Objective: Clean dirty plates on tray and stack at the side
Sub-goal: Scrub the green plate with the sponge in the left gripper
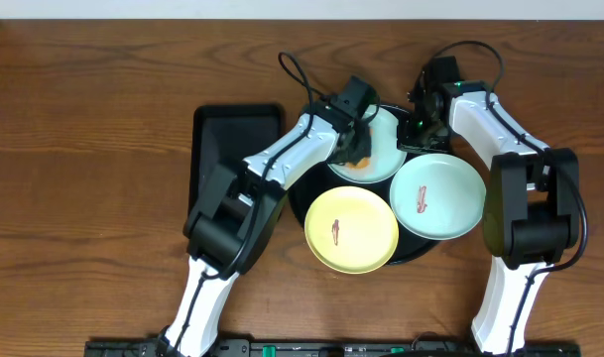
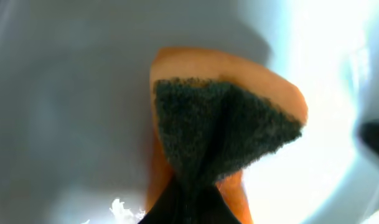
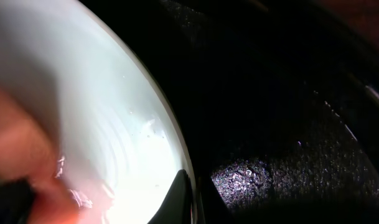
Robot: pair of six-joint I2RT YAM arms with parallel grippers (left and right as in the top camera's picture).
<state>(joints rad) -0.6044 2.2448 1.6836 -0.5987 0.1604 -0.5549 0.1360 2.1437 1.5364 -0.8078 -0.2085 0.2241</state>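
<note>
The sponge should next rise off the mint plate in my left gripper, then come down over the rectangular black tray, which is empty beside the round one.
Three plates lie on the round black tray [image 1: 413,248]. The far mint plate [image 1: 386,154] is under my left gripper [image 1: 356,149], which is shut on an orange sponge with a dark scrub pad [image 2: 220,134] and presses it onto the plate [image 2: 65,112]. My right gripper [image 1: 418,134] is shut on that plate's right rim [image 3: 188,186], one finger inside, one outside. A second mint plate [image 1: 450,178] with a red smear lies at the right. The yellow plate [image 1: 366,213] with a red smear lies at the front.
A smaller rectangular black tray [image 1: 217,149] lies left of the round tray, partly under my left arm. Bare wooden table [image 1: 83,198] extends on both sides. The round tray's textured floor [image 3: 282,137] shows beside the held rim.
</note>
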